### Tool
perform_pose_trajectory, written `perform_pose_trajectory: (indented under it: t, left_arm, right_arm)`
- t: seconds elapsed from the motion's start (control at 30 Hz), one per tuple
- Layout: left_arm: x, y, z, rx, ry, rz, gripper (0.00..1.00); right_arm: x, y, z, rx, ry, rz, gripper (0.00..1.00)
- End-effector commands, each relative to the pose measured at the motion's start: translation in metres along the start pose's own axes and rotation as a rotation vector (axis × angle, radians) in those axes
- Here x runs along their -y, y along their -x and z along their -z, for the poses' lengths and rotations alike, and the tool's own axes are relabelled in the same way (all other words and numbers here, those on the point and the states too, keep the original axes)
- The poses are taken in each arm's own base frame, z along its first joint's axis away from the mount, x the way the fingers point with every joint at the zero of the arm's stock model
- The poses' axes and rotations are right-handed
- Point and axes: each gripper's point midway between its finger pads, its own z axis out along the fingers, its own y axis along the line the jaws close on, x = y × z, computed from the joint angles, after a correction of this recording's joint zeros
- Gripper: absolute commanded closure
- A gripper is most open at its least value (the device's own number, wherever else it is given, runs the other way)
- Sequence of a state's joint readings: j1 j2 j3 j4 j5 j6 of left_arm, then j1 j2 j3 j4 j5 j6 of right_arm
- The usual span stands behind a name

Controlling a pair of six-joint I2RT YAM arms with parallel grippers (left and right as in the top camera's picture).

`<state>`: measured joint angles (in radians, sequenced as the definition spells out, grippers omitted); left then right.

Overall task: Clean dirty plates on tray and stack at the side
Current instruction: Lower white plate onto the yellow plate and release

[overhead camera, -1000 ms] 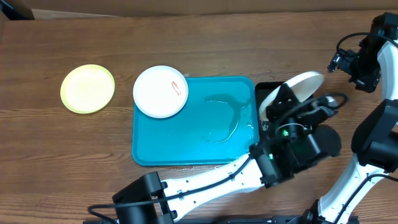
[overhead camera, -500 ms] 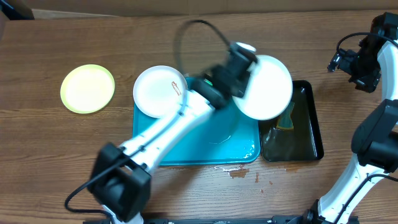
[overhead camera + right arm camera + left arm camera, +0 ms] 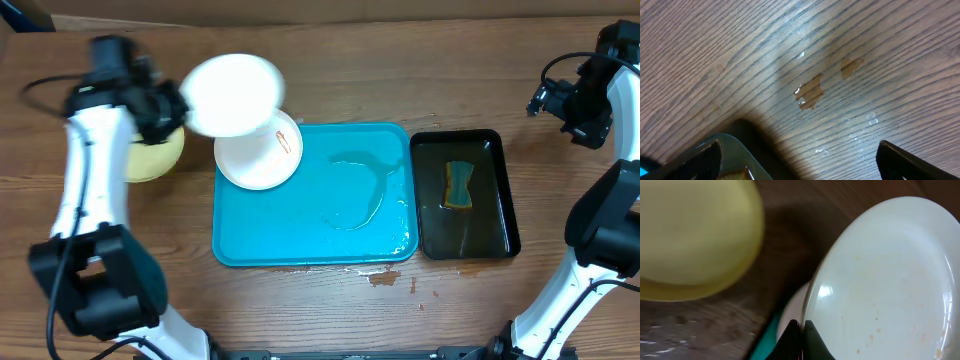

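The yellow plate (image 3: 155, 158) (image 3: 692, 232) is beside the tray, so next the robot's left gripper should move down toward the left in the overhead view and let go of its plate on top of it.
My left gripper (image 3: 165, 112) is shut on the rim of a white plate (image 3: 232, 95) and holds it in the air above the table's upper left; in the left wrist view the fingers (image 3: 801, 330) pinch that plate (image 3: 885, 280), which bears small brown specks. A second white plate (image 3: 262, 158) with an orange smear lies on the upper left corner of the turquoise tray (image 3: 310, 240). The yellow plate (image 3: 155, 158) lies on the table at the left, partly hidden by my arm; it also shows in the left wrist view (image 3: 695, 230). My right gripper (image 3: 799, 160) is open and empty at the far right.
A narrow black tray (image 3: 498, 220) holding water and a sponge (image 3: 459, 185) stands right of the turquoise tray. Water streaks lie on the turquoise tray. Brown spots and drops mark the wood (image 3: 810, 92), and a spill (image 3: 385, 277) sits below the tray.
My left arm swung the white plate from over the black tray, across the turquoise tray, to the upper left near the yellow plate. The right arm has not moved.
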<state>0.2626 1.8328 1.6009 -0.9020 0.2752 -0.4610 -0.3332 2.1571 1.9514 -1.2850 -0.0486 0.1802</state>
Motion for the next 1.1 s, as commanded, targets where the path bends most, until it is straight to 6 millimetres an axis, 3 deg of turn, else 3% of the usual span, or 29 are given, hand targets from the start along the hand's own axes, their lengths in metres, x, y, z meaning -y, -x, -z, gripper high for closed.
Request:
perform_pose_trajectory:
  t: [0.0, 0.1, 0.3, 0.63, 1.07]
  left_arm:
    - [-0.045, 0.032, 0.033, 0.099, 0.043, 0.112, 0.96]
    - [-0.093, 0.046, 0.043, 0.152, 0.139, 0.194, 0.96]
    - [-0.146, 0.049, 0.040, 0.202, 0.275, 0.255, 0.96]
    - [-0.164, 0.045, 0.007, 0.253, 0.274, 0.247, 0.96]
    - [-0.173, 0.049, -0.008, 0.308, 0.278, 0.238, 0.96]
  right_arm:
    - [-0.003, 0.005, 0.013, 0.036, 0.015, -0.001, 0.00]
    - [-0.003, 0.005, 0.013, 0.036, 0.015, -0.001, 0.00]
    - [-0.003, 0.005, 0.013, 0.036, 0.014, -0.001, 0.00]
    - [-0.003, 0.005, 0.013, 0.036, 0.014, -0.001, 0.00]
    - [-0.003, 0.005, 0.013, 0.036, 0.015, -0.001, 0.00]
